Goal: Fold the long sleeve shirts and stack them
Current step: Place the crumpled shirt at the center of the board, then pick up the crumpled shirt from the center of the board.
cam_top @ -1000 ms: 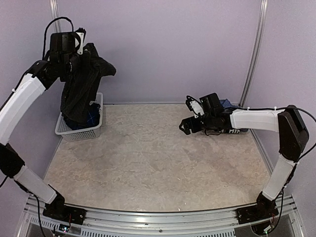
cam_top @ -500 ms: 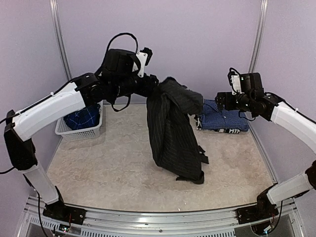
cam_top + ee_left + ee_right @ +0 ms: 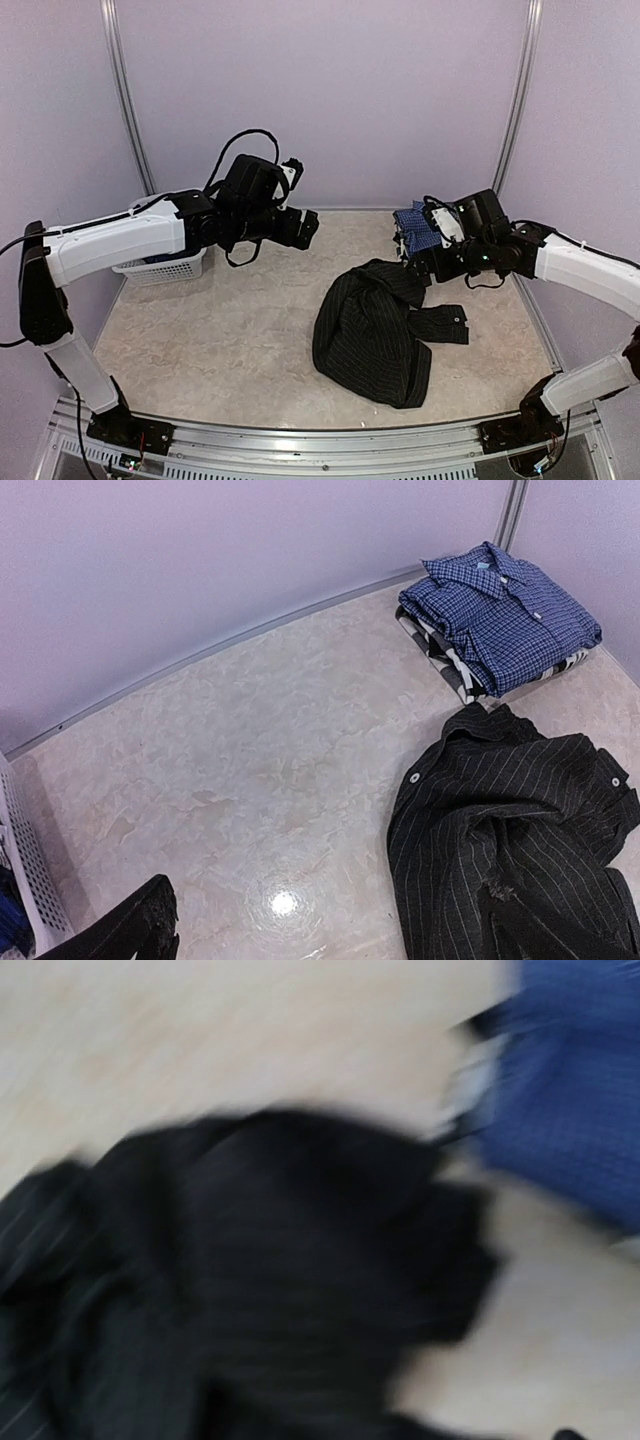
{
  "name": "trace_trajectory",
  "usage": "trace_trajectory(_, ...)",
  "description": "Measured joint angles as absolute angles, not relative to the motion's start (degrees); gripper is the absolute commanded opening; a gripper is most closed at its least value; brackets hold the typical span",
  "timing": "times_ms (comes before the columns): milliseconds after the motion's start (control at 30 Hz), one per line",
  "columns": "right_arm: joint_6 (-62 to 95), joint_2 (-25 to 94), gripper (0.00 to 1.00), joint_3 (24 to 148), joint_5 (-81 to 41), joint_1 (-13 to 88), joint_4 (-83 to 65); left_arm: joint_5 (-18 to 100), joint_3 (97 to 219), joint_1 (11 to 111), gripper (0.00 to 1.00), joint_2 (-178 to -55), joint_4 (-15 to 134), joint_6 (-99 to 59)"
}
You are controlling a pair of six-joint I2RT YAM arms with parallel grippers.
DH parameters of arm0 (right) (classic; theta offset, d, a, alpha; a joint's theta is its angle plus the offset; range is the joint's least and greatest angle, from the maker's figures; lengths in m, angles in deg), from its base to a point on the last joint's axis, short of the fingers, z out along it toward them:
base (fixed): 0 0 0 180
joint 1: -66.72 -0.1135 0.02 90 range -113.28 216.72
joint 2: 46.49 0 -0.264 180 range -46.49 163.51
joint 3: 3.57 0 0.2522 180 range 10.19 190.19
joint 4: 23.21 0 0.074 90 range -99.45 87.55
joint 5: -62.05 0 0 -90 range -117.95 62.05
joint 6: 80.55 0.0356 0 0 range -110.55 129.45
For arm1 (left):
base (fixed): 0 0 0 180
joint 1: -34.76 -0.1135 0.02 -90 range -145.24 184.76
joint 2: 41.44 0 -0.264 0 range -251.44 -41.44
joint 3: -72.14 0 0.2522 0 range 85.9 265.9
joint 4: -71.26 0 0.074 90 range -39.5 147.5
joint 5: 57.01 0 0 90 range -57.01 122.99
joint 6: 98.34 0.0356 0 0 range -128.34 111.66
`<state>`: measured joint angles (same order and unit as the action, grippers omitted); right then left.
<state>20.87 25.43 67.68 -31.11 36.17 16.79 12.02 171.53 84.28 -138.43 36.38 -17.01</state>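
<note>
The right gripper goes down and slightly away from the checked shirt (image 3: 420,225) next, onto the black pinstriped shirt's far edge, which lies uncovered beneath it.
The black pinstriped shirt (image 3: 375,330) lies crumpled on the table right of centre, also seen in the left wrist view (image 3: 510,850). My left gripper (image 3: 303,228) hangs open above the table to the shirt's left, holding nothing; both fingers show in its wrist view. My right gripper (image 3: 418,262) sits open low at the shirt's far edge, by the collar. Its wrist view is motion-blurred, with black cloth (image 3: 250,1290) filling most of it. The blue-and-white checked shirt (image 3: 420,225) (image 3: 505,605) lies folded at the back right.
A white lattice basket (image 3: 165,266) stands at the back left, partly behind my left arm, with dark blue cloth (image 3: 6,920) inside. A black-and-white folded item (image 3: 445,655) lies under the checked shirt. Purple walls close the back and sides.
My left arm swung the black shirt from the basket to the middle, opened and let it drop onto the table. My right arm came to the shirt's far edge.
</note>
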Motion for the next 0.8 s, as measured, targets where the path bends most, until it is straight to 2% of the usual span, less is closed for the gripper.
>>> trace_trajectory(267, 21.4, 35.8, 0.96, 66.4, -27.4, 34.4, 17.1, 25.1, 158.9, 81.0, 0.99, -135.9, 43.6, -22.6)
trace_trajectory(367, 21.2, 40.6, 0.89, 67.2, -25.9, 36.2, 17.0, 29.5, 154.8, 81.0, 0.97, -136.0, 45.7, -23.8)
trace_trajectory(500, 19.8, 46.3, 0.39, 69.3, -21.9, 38.8, 15.3, 35.9, 150.7, 81.0, 0.97, -136.6, 49.8, -25.0)
trace_trajectory(567, 19.4, 48.1, 0.06, 70.9, -19.9, 39.3, 14.8, 39.5, 149.1, 80.8, 0.97, -137.9, 52.1, -25.5)
trace_trajectory(600, 19.1, 48.3, 0.00, 71.9, -18.8, 39.6, 14.6, 41.1, 148.5, 80.8, 0.97, -138.7, 53.2, -25.7)
trace_trajectory(733, 18.2, 46.2, 0.00, 75.1, -16.0, 39.6, 14.2, 46.2, 147.5, 80.6, 0.97, -143.6, 56.9, -26.1)
trace_trajectory(800, 18.0, 44.0, 0.00, 76.7, -14.8, 39.6, 14.3, 48.5, 147.0, 80.5, 0.90, -146.1, 58.7, -26.1)
